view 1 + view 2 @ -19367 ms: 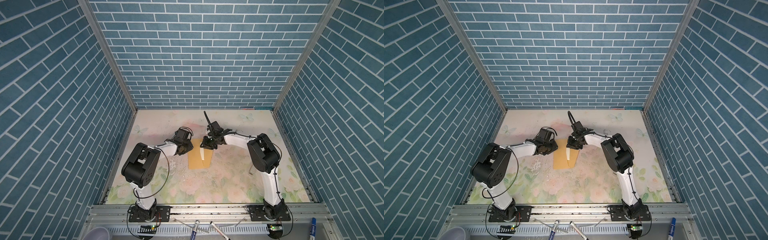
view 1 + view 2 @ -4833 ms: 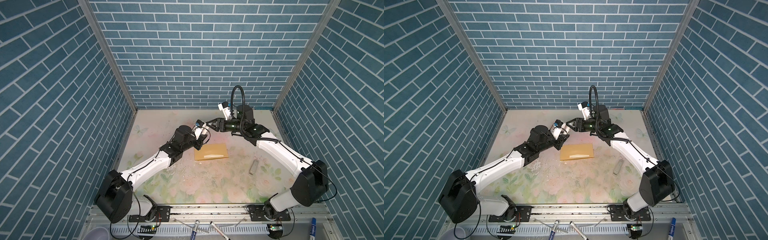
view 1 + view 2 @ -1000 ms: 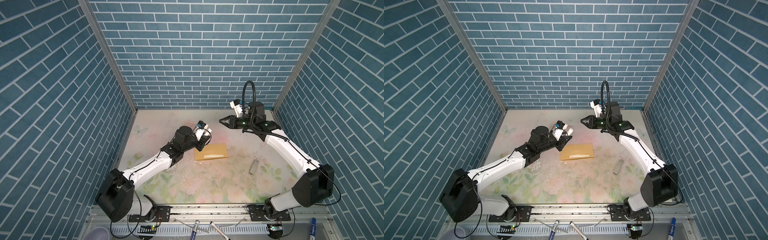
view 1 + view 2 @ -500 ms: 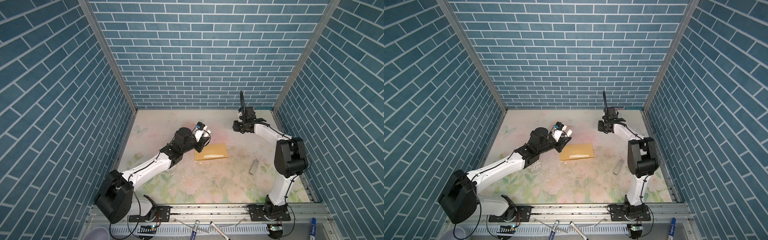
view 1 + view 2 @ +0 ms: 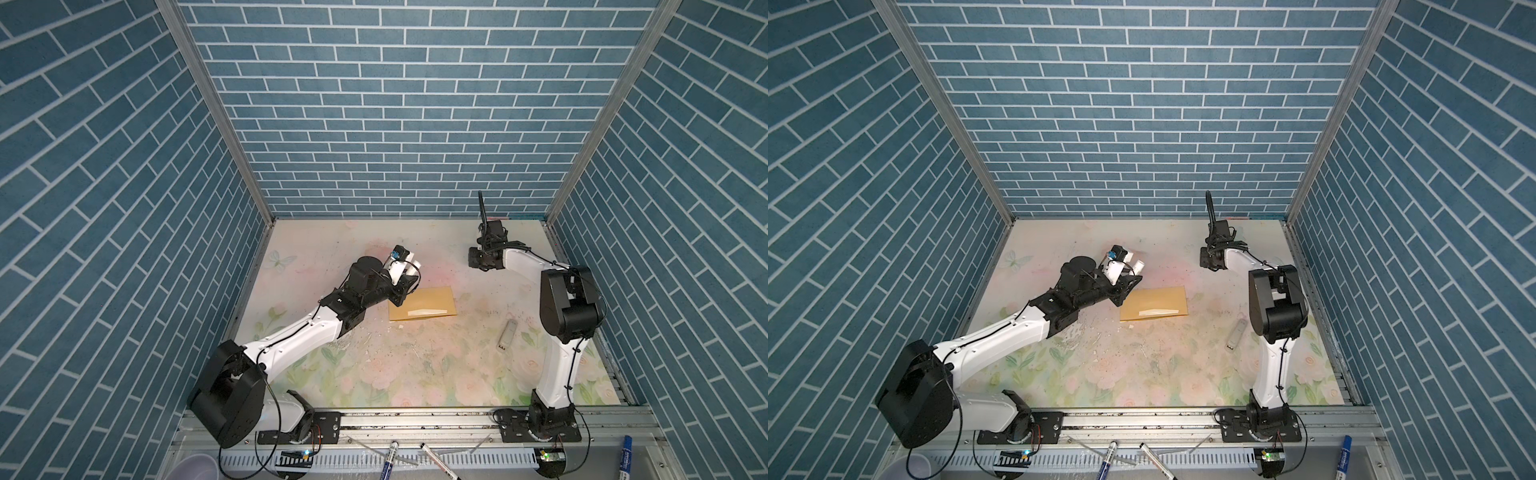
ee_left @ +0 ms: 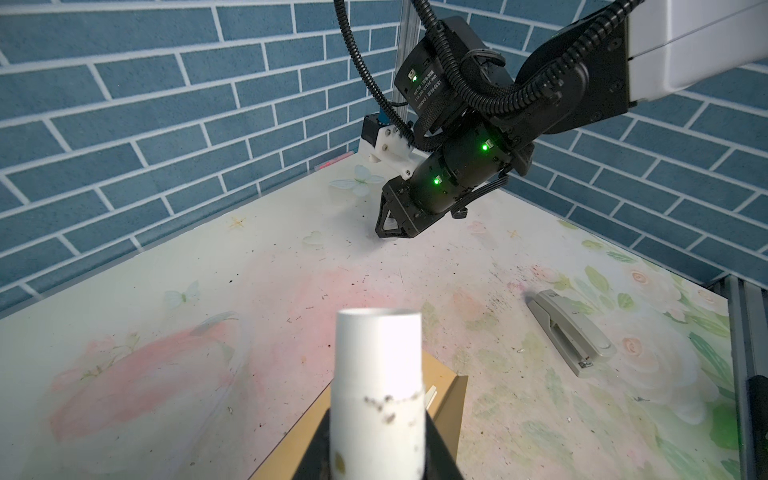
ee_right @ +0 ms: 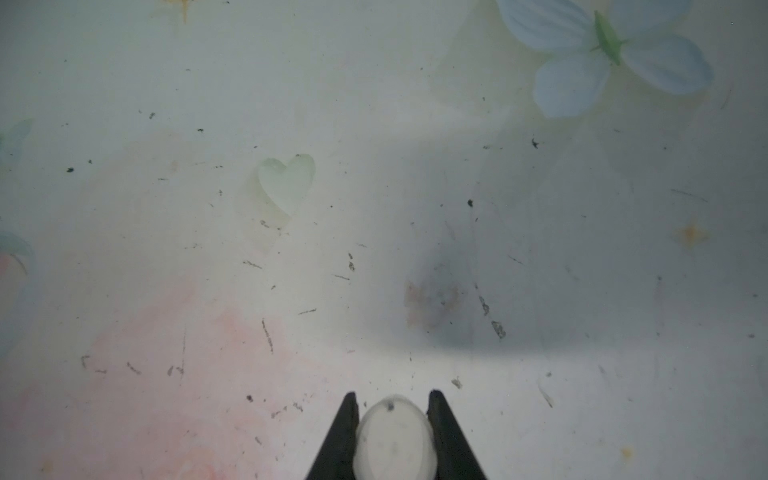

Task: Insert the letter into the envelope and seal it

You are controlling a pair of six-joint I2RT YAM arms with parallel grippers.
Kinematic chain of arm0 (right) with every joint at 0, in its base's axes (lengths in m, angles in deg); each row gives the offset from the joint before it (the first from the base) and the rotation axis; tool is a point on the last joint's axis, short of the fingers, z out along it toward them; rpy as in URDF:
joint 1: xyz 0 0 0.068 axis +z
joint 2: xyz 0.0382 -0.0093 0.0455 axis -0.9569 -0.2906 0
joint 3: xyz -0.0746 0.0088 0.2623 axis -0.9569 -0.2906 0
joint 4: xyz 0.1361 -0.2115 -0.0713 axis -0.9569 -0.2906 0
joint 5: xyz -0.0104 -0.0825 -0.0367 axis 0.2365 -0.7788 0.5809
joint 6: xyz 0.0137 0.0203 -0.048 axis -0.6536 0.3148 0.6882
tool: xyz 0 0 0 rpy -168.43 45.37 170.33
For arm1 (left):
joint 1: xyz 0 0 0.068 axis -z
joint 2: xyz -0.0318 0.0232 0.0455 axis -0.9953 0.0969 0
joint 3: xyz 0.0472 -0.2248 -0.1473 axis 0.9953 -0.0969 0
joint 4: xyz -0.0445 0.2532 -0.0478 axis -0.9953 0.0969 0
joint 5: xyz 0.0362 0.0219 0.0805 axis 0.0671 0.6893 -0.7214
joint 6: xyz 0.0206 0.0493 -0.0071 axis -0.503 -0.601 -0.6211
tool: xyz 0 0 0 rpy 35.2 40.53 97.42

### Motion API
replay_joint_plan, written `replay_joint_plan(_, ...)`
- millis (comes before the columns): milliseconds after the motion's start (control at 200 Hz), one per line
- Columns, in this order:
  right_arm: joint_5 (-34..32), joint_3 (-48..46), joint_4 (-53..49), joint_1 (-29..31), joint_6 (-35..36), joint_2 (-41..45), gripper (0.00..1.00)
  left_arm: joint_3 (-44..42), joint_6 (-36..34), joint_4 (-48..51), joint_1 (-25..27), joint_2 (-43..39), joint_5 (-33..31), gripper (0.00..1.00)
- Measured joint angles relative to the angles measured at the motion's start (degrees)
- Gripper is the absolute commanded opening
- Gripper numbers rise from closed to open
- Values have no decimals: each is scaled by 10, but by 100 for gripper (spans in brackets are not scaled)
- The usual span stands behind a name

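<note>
The small white rounded cap (image 7: 392, 442) should be released next on the bare tabletop, clear of the envelope. My right gripper will go down a little to the tabletop just below it and let go there.
The golden-tan envelope (image 5: 422, 301) (image 5: 1154, 305) lies flat mid-table, and a corner of it shows in the left wrist view (image 6: 449, 399). A thin pale sliver (image 5: 428, 311) lies on its face; I cannot tell what it is. The letter is hidden. My left gripper (image 5: 409, 276) (image 5: 1128, 279) (image 6: 378, 419) hovers over the envelope's left end, shut on a white tube (image 6: 378, 365) (image 5: 414, 266). My right gripper (image 5: 477, 266) (image 5: 1208, 262) (image 6: 390, 232) (image 7: 392, 395) points down close to the table at the back right, shut on a small white rounded cap (image 7: 392, 442).
A grey stapler (image 5: 508, 336) (image 5: 1236, 333) (image 6: 571, 332) lies right of the envelope, beside the folded right arm (image 5: 569, 303). Blue brick walls enclose the floral table (image 5: 374, 374). Marker pens (image 5: 388, 461) lie on the front rail.
The right arm has folded back, and its gripper has dropped from mid-air to just above the table at the back right. The left gripper has barely moved in the last few seconds.
</note>
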Motion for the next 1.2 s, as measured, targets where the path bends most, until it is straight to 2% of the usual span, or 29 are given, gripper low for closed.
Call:
replay_joint_plan(180, -2, -14, 12, 0, 0, -6, 14, 0, 1, 0, 0, 0, 0, 0)
replay_joint_plan(520, -2, -53, 36, 0, -1, -6, 24, 0, 4, 0, 0, 0, 0, 0)
replay_joint_plan(950, 3, -84, 50, 0, -1, 10, 59, 0, 8, -6, 0, 0, -4, 0)
replay_joint_plan(1080, 3, -95, 36, 0, -2, 38, 65, -5, 14, -18, 0, 0, -10, 0)
replay_joint_plan(1195, 11, -109, 21, 0, -2, 97, 67, -15, 21, -39, 0, 0, -15, 0)
